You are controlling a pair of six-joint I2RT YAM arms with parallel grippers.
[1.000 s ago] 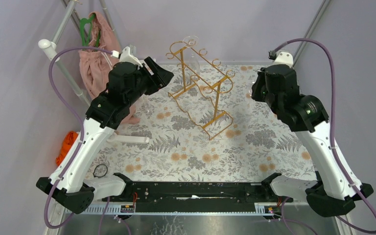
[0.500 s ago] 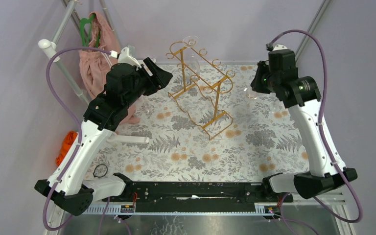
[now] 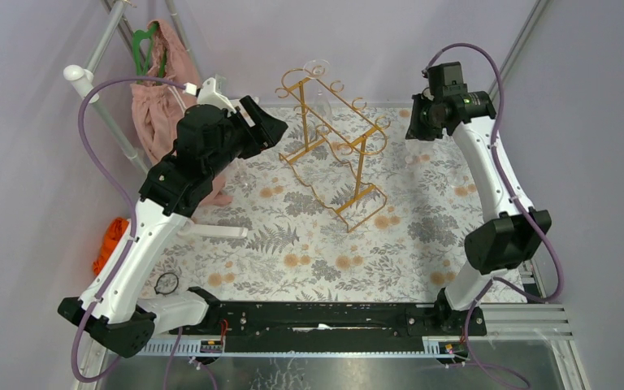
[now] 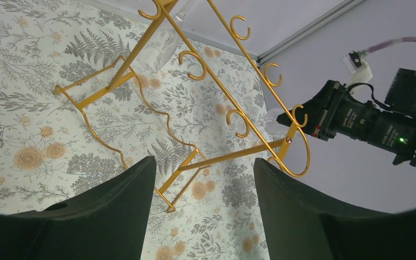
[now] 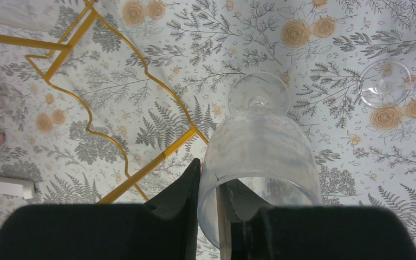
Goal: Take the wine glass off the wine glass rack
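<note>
The bare spot beside the rack is below my right gripper. I need to lower my right gripper next, set the foot of the glass on the tabletop and let go of the glass's rim.
The gold wire wine glass rack [image 3: 345, 146] stands at the back middle of the flowered table; it also shows in the left wrist view [image 4: 195, 59] and the right wrist view [image 5: 157, 160]. A clear wine glass [image 3: 319, 81] hangs at its far end. My right gripper [image 3: 421, 134] is to the right of the rack, clear of it. In the right wrist view the right gripper [image 5: 208, 173] is shut on the rim of a second wine glass [image 5: 260, 141], one finger inside the bowl, its foot pointing down at the table. My left gripper [image 3: 280, 130] is open and empty left of the rack.
A pink-draped clothes stand [image 3: 158, 89] is at the back left. Another clear glass [image 5: 384, 81] rests on the table right of the held one. A glass [image 3: 244, 175] stands by the left arm. An orange thing [image 3: 112, 240] lies off the left edge.
The right arm has come down and its elbow has swung back and left; its gripper has carried the glass slightly toward the back. The left arm has hardly moved.
</note>
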